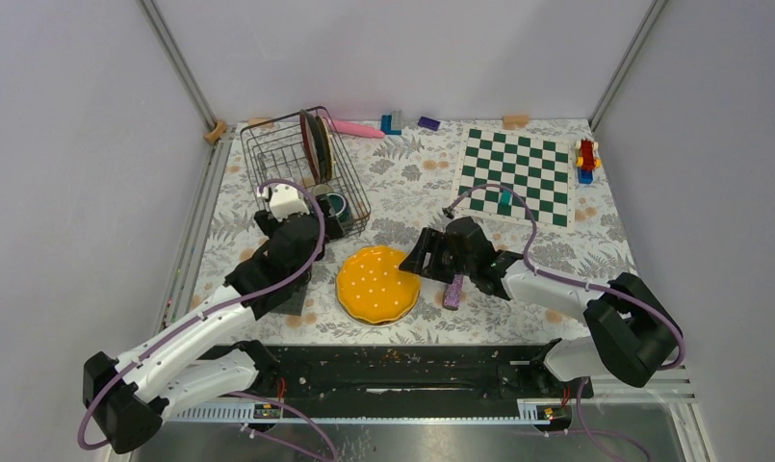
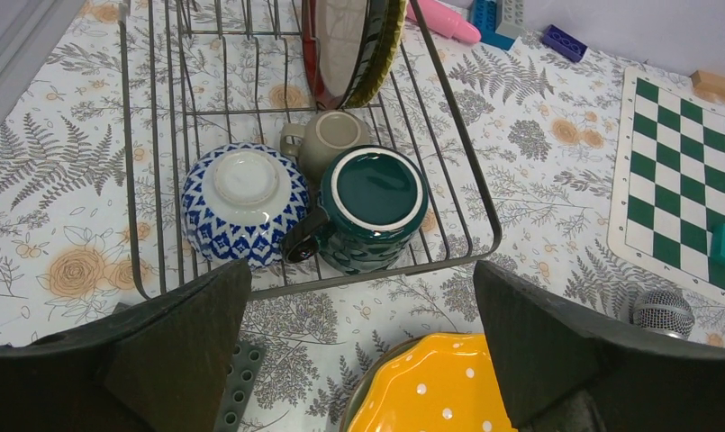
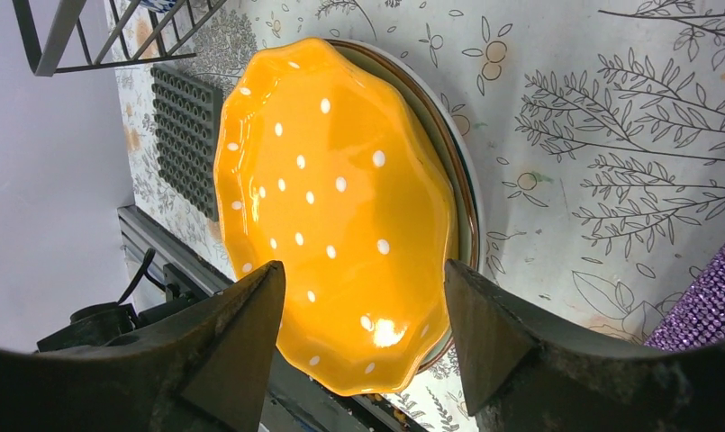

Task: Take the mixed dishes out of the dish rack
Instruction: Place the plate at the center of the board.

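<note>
The red-rimmed plate point(image 2: 348, 47) stands outward of my left gripper, past the bowl point(image 2: 244, 205) and mug. Next, the left gripper reaches over them and straddles the plate's upright edge to close.
The dark wire dish rack point(image 1: 268, 159) stands at the far left. In the left wrist view the rack point(image 2: 457, 144) holds an upturned blue-white bowl point(image 2: 244, 205), an upturned dark teal mug point(image 2: 374, 207), a small greyish cup point(image 2: 334, 139) and upright plates, one of them red-rimmed point(image 2: 340, 45). A yellow dotted plate point(image 1: 378, 284) lies on the table on top of another plate point(image 3: 462, 171). My left gripper point(image 2: 360, 274) is open and empty, just in front of the rack's near rim. My right gripper point(image 3: 363, 288) is open and empty over the yellow plate point(image 3: 331, 207).
A purple glitter cylinder point(image 1: 454, 291) lies right of the yellow plate. A grey studded mat point(image 3: 187, 135) lies left of it. A chessboard point(image 1: 518, 173) is at the far right. A pink object point(image 1: 354, 127) and small bricks point(image 1: 393, 123) lie along the back edge.
</note>
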### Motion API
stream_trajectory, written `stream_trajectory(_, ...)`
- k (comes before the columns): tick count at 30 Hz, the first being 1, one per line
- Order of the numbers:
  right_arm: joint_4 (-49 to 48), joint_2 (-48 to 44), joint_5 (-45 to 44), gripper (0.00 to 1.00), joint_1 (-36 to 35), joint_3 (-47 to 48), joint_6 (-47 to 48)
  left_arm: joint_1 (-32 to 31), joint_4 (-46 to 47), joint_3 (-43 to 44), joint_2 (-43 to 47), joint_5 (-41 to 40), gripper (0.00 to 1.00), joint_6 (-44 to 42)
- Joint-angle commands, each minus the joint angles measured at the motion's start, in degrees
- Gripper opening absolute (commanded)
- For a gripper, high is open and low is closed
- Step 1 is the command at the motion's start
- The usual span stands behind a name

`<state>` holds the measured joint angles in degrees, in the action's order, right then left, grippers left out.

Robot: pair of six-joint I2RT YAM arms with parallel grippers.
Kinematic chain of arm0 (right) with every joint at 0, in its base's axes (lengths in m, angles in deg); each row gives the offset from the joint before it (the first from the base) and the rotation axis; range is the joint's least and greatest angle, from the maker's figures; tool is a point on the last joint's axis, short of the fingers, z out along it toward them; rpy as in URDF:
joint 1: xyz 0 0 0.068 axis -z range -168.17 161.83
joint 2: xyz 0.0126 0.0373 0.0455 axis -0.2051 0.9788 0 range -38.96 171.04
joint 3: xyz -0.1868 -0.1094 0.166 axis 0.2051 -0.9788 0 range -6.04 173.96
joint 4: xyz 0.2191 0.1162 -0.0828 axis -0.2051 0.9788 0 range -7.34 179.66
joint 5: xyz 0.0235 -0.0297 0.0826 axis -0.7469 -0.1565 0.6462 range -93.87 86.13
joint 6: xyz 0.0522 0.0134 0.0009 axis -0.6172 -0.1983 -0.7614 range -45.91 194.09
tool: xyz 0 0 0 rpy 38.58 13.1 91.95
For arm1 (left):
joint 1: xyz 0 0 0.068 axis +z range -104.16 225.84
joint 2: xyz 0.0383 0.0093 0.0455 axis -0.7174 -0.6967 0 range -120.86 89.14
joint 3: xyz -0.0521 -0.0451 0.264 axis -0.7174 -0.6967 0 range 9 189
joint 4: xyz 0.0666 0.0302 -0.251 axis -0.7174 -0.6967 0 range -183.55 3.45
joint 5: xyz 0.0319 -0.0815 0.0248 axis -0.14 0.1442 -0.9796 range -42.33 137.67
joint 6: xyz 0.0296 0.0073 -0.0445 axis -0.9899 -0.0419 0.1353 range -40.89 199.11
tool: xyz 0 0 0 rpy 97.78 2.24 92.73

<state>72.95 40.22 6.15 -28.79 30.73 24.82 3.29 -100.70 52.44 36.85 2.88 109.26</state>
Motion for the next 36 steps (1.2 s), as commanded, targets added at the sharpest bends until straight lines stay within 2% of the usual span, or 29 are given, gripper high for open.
stream_trajectory(1, -0.3, 0.7, 0.8, 0.73, -0.7, 2.6, 1.9, 0.9, 1.2, 1.0, -0.4, -0.1, 0.99, 0.9)
stream_trajectory(8, 1.0, 1.3, 1.1, 0.82, -0.6, 4.2, 3.4, 4.3, 1.8, 3.0, -3.2, 3.6, 0.99, 0.5)
stream_trajectory(12, 3.8, -2.6, -2.6, 0.99, -0.7, 4.1, 5.2, 9.5, 1.6, 6.3, -6.1, 8.8, 0.99, 0.3)
stream_trajectory(14, 4.8, -5.6, -5.0, 1.00, -0.7, 3.6, 5.9, 12.7, 1.8, 8.5, -7.7, 11.1, 0.99, 0.2)
stream_trajectory(18, 6.7, -12.1, -9.6, 1.00, -0.6, 1.0, 7.2, 20.5, 3.3, 14.7, -12.4, 21.2, 0.99, -0.4)
stream_trajectory(25, 8.3, -27.5, -20.7, 1.00, -0.7, -6.1, 9.5, 29.7, 0.0, 30.0, -27.4, 30.1, 0.99, -0.5)
stream_trajectory(30, 9.4, -37.4, -27.1, 1.00, -0.6, -11.2, 10.0, 33.6, -5.5, 42.4, -38.8, 33.5, 0.99, 0.6)
stream_trajectory(36, 9.4, -44.3, -32.6, 1.00, -0.7, -14.5, 10.4, 33.8, -8.8, 53.6, -48.6, 35.1, 0.95, -2.6)
